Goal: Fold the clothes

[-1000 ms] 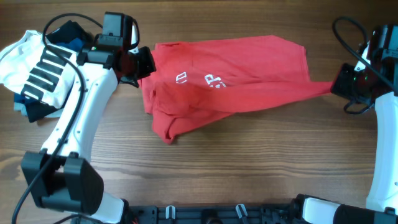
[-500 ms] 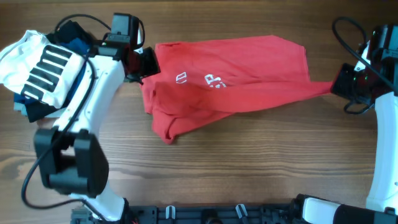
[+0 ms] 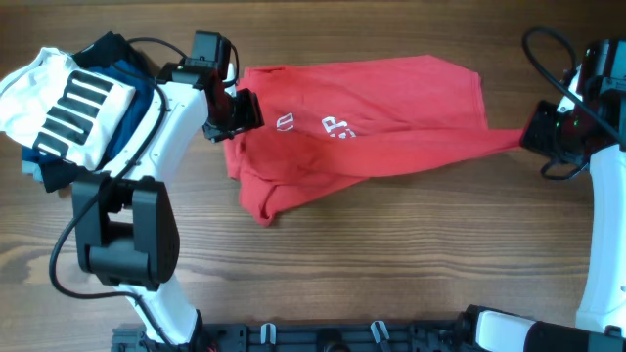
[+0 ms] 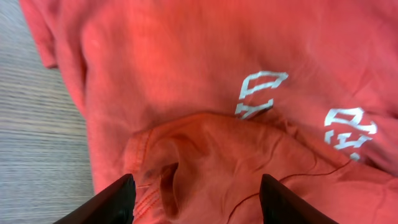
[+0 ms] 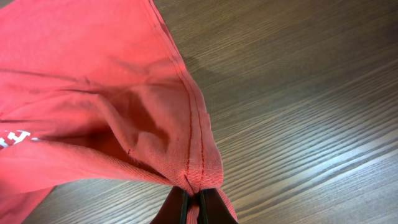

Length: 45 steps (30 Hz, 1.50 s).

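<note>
My left gripper sinks down and toward the right in the overhead view onto the bunched fold next, because its raised cloth still lies below the open fingers.
The clothes, a red T-shirt [image 3: 362, 122] with white lettering, lie crumpled across the middle of the wooden table. My left gripper [image 3: 235, 112] hovers over the shirt's left end, open, with nothing between its fingers; in the left wrist view the gripper [image 4: 196, 202] stands above a bunched fold of red cloth [image 4: 205, 155] beside the white letters [image 4: 261, 93]. My right gripper [image 3: 536, 132] is shut on a stretched corner of the shirt at the far right; the right wrist view shows a seamed hem [image 5: 196, 155] pinched in the right gripper [image 5: 191, 208].
A pile of other garments sits at the far left: a white one with black stripes [image 3: 64, 103] on top of navy and blue ones [image 3: 127, 93]. Bare wood table [image 3: 411, 254] spreads in front of the shirt.
My left gripper has shifted right over the cloth, open and empty. The right gripper and the shirt have stayed put.
</note>
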Motion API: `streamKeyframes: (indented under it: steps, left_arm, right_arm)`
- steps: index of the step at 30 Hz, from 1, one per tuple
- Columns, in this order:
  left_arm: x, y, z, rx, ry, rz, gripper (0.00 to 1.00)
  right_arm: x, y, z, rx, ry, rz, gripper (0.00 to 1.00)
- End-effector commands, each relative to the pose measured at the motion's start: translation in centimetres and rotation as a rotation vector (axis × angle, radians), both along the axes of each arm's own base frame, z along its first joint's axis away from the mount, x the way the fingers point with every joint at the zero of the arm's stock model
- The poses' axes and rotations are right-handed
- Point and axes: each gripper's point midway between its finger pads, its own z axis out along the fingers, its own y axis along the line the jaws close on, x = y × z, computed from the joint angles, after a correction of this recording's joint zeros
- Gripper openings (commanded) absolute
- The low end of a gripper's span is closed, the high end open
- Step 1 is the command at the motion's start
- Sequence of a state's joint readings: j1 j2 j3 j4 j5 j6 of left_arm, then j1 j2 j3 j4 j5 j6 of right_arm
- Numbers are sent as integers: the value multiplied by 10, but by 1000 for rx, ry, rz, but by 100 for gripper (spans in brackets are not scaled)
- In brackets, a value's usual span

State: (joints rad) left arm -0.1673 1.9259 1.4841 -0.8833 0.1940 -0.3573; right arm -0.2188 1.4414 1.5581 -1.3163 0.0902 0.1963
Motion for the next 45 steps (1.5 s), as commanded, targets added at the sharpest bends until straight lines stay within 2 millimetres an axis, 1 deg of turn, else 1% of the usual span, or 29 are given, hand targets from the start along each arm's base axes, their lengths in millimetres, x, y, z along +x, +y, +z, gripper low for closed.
streamKeyframes:
  steps: [1,3,6,10,13,17,26,31,34,36,40,41,42,43,45]
  left_arm:
    - [-17,-12,-29,-21,93,-30,64]
    - [-23,-17,-37,-20,116,-43,64]
    - [-27,-25,-42,-17,125,-65,63]
    - [-24,-41,-40,-21,91,-103,63]
    - [-19,-48,-40,-20,64,-118,64]
    - [-11,-48,-42,-3,29,-116,66]
    - [-7,-37,-45,58,18,-100,69]
    - [-4,-26,-46,117,5,-86,69]
    - [-4,-26,-46,119,4,-85,69]
    - [-3,-27,-46,117,2,-84,67]
    - [-4,-30,-51,111,11,-74,49]
    - [-5,-31,-54,113,18,-78,43]
    - [-6,-33,-57,115,27,-84,30]
    - [-9,-36,-59,112,36,-92,4]
    - [-12,-40,-59,113,40,-103,4]
  right_arm:
    - [-5,-3,3,-18,-3,0,4]
    - [-5,-3,3,-18,-3,0,4]
    - [-5,-3,3,-18,-4,0,5]
    - [-5,-3,3,-18,-4,0,4]
    - [-5,-3,2,-17,-1,0,4]
    - [-6,-3,2,-18,1,2,4]
    - [-6,-3,2,-18,0,2,4]
    - [-6,-3,2,-21,1,1,4]
    - [-6,-3,2,-21,1,1,4]
    - [-6,-3,2,-21,1,0,4]
    - [-6,-3,2,-21,1,0,4]
    - [-6,-3,2,-21,1,1,5]
    - [-6,-3,2,-21,1,1,4]
    - [-6,-3,2,-21,1,1,4]
    - [-6,-3,2,-22,1,0,5]
